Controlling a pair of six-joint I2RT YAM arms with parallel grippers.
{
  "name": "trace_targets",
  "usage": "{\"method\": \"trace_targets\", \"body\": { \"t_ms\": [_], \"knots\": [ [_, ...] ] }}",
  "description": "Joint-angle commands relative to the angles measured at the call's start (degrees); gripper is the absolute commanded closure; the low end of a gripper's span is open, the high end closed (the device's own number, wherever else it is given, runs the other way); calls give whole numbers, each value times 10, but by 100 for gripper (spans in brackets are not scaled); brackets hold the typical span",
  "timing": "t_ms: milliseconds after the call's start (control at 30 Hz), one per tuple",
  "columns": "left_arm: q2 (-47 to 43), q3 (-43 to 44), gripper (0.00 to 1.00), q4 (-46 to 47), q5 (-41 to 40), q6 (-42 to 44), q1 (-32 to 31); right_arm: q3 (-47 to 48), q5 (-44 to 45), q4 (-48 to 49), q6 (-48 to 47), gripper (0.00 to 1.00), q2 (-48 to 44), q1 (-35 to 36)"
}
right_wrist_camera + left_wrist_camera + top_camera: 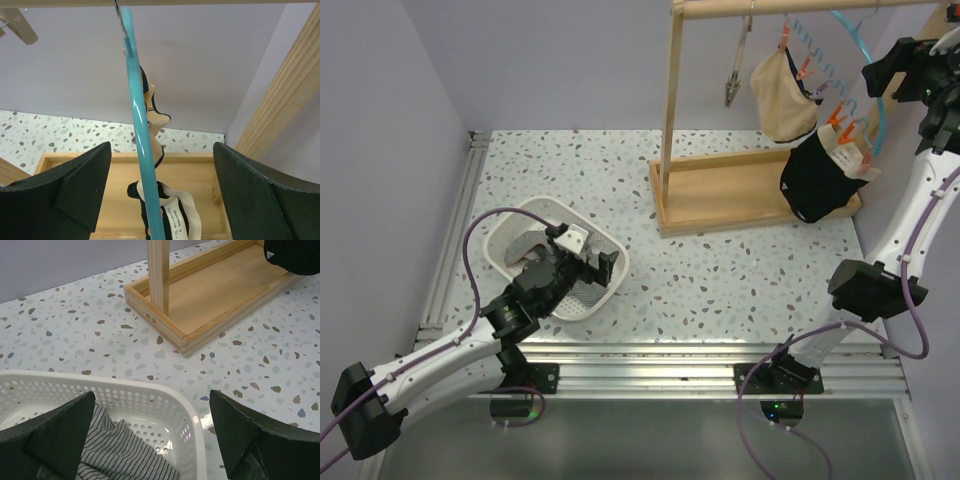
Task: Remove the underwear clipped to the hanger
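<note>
I will next move my right gripper gently to the left in the top view and close it around the hanger's teal bar, which is still beyond the tips of my open fingers.
The grey striped pair (125, 455) lies in the white basket (165, 395), which also shows in the top view (535, 212). My left gripper (152, 440) is open and empty just above the basket's right corner (582, 262). The beige pair (785, 95) and the black pair with pale waistband (817, 180) hang by orange clips (840, 125) from the teal hanger (140, 150) on the wooden rack. My right gripper (162, 165) is open at the rack's right end (898, 70). The hanger's teal bar runs beyond the tips of its fingers, apart from both. The black pair (175, 215) hangs below.
The wooden rack has an upright post (670, 120) and a tray-like base (720, 200) at the back right. An empty wooden hanger (732, 85) hangs from the top bar. Walls close in on the left, back and right. A metal rail runs along the near edge.
</note>
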Motion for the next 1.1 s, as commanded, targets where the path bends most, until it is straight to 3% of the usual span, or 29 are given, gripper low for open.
{"method": "trace_targets", "body": {
  "t_ms": [0,433,700,1067],
  "knots": [
    [1,-1,0,24,-6,7,-3,45,-29,14,35,14,14,-1],
    [7,-1,0,26,-6,11,-3,28,-32,11,27,14,10,1],
    [1,-2,0,26,-4,10,-3,-2,5,-7,-47,9,-28,0],
    [1,-2,0,27,3,10,-3,14,6,-72,-78,18,10,33]
  ]
}}
